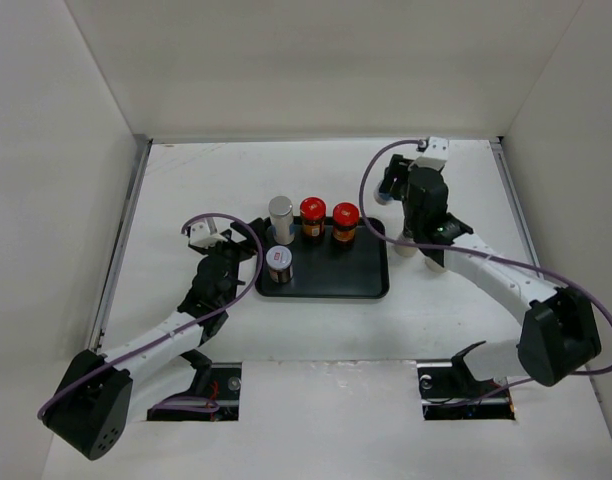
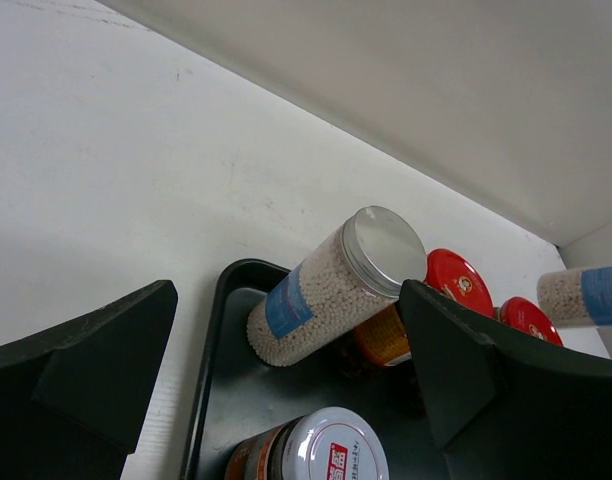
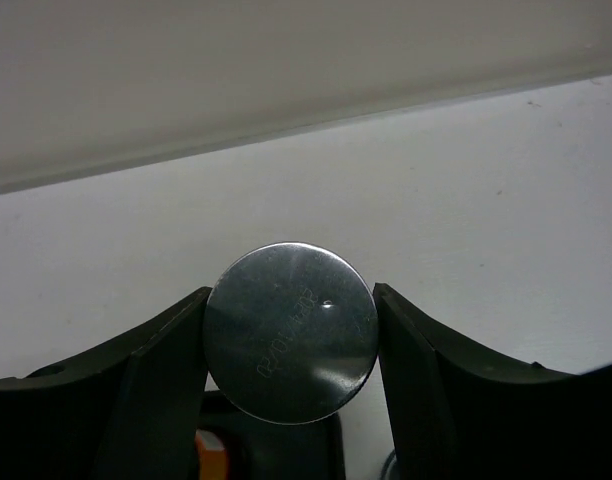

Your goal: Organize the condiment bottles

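Note:
My right gripper next needs to move back and down onto the tray's far corner (image 1: 372,235) (image 3: 311,443), which is bare beside the nearest red-capped jar, to release the pale jar.
A black tray (image 1: 356,285) holds several condiment bottles: a tall pale jar with a grey cap (image 1: 280,214) (image 2: 331,285), two dark jars with red caps (image 1: 312,214) (image 1: 345,220) (image 2: 456,283), and a short silver-lidded jar (image 1: 279,262) (image 2: 321,455). My left gripper (image 1: 226,243) (image 2: 286,300) stands open just left of the tray, with nothing between its fingers. To the right of the tray's far right corner, my right gripper (image 1: 389,187) (image 3: 291,293) is shut on another pale jar. That jar's grey lid (image 3: 291,345) fills the gap between the fingers, and its blue-labelled body (image 2: 584,296) hangs above the table.
Two pale objects (image 1: 404,248) (image 1: 433,262) sit on the table, partly hidden beneath my right forearm. White walls close in the table on the left, back and right. The tray's front right part is bare.

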Motion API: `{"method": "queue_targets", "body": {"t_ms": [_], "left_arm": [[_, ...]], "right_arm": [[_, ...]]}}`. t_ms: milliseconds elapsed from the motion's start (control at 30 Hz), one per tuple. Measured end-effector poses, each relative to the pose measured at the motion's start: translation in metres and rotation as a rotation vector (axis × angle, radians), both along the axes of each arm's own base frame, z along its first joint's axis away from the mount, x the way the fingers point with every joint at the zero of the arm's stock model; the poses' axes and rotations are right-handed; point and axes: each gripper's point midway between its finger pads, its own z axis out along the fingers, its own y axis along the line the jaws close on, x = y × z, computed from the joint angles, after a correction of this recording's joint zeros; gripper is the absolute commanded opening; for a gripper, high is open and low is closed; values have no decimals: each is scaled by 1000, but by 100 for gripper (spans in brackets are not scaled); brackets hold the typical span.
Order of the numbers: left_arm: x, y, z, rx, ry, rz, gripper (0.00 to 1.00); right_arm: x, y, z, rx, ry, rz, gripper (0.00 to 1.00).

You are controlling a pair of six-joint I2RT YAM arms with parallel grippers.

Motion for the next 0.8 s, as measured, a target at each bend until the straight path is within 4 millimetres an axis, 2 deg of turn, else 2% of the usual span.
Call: {"method": "queue_targets", "body": {"t_ms": [67, 167, 300, 367, 633, 733, 800], "left_arm": [[0, 0, 0, 0, 0, 1, 97], [1, 0, -1, 1, 3, 2, 97], [1, 0, -3, 5, 9, 1, 97], [1, 0, -3, 5, 10, 1, 97], [1, 0, -5, 5, 14, 1, 97], [1, 0, -6, 5, 16, 1, 97], [1, 0, -5, 5, 15, 1, 97]], "right_arm": [[-8, 14, -5, 0, 2, 37, 50], [-18, 23, -26, -22, 44, 68, 50], [-32, 28, -59, -57, 116, 94, 50], [-38, 32, -70, -62, 140, 105, 50], [-46, 50, -87, -51, 173, 152, 51], [-44, 53, -103, -62, 205, 153, 55], [-40, 55, -104, -58, 196, 150, 61]]}}
